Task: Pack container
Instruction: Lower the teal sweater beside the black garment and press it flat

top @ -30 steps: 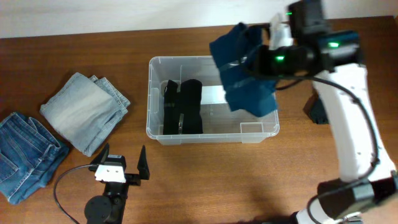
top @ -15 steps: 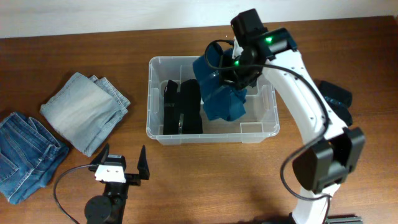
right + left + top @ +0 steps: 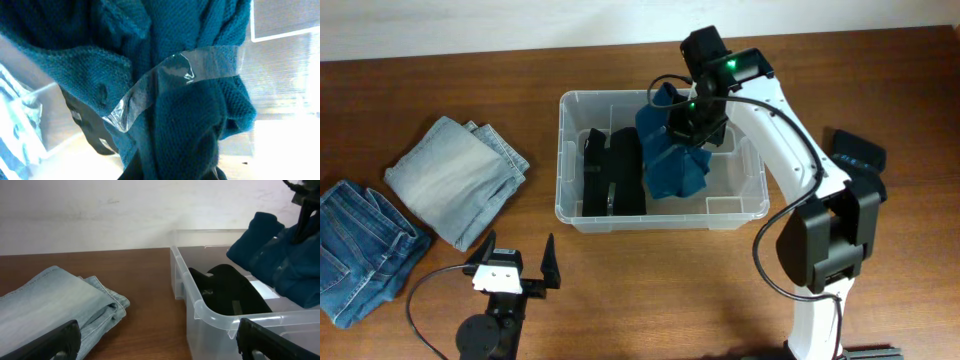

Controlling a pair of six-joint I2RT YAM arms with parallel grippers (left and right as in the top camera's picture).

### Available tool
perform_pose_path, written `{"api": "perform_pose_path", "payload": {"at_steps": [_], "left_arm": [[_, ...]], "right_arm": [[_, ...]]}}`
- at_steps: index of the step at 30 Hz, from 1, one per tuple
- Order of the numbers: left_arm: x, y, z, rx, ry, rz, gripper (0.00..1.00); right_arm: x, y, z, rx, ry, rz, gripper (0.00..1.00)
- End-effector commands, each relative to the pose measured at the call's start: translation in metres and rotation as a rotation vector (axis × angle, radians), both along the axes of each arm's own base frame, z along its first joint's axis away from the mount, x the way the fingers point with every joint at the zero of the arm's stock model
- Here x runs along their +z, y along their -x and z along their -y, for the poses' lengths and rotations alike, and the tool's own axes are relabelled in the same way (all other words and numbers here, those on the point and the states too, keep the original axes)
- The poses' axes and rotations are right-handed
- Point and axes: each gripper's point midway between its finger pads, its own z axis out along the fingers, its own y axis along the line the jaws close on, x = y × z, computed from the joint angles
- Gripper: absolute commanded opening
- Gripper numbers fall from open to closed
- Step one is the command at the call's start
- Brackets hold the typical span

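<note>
The right gripper lowers the hanging teal garment to the bottom of the container beside the black garment (image 3: 615, 170) next, then opens.
The clear plastic container (image 3: 575, 215) stands mid-table, with a black folded garment (image 3: 615, 170) in its left part. My right gripper (image 3: 692, 118) is shut on a dark teal knit garment (image 3: 670, 155) and holds it hanging into the container's middle, beside the black one. In the right wrist view the teal knit (image 3: 185, 110) fills the frame, with a strip of clear tape (image 3: 175, 75) across it. My left gripper (image 3: 515, 275) is open and empty above the table in front of the container's left corner. The left wrist view shows the container rim (image 3: 210, 315) and the teal garment (image 3: 285, 265).
Light blue folded jeans (image 3: 460, 175) lie left of the container and show in the left wrist view (image 3: 50, 310). Darker blue jeans (image 3: 355, 245) lie at the far left edge. A black object (image 3: 855, 150) sits right of the container.
My right arm has swung left and down, carrying the teal garment from above the container's right rim into its middle. The left arm has not moved.
</note>
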Motion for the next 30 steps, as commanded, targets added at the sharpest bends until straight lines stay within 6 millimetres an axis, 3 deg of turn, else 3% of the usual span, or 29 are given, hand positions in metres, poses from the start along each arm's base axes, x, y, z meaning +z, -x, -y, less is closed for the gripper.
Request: {"api": "perform_pose_path", "payload": {"at_steps": [1,15,30], "left_arm": [[-0.002,0.000,-0.002,0.011,-0.016,0.003,1.00],[-0.002,0.000,-0.002,0.011,-0.016,0.003,0.99],[-0.002,0.000,-0.002,0.011,-0.016,0.003,1.00]], "right_arm": [[0.003,-0.003,-0.002,-0.059,-0.016,0.000,0.04],[-0.043,0.009,-0.006,-0.073,-0.014,-0.055,0.04],[-0.055,0.017,-0.006,0.059,0.016,-0.040,0.04]]}}
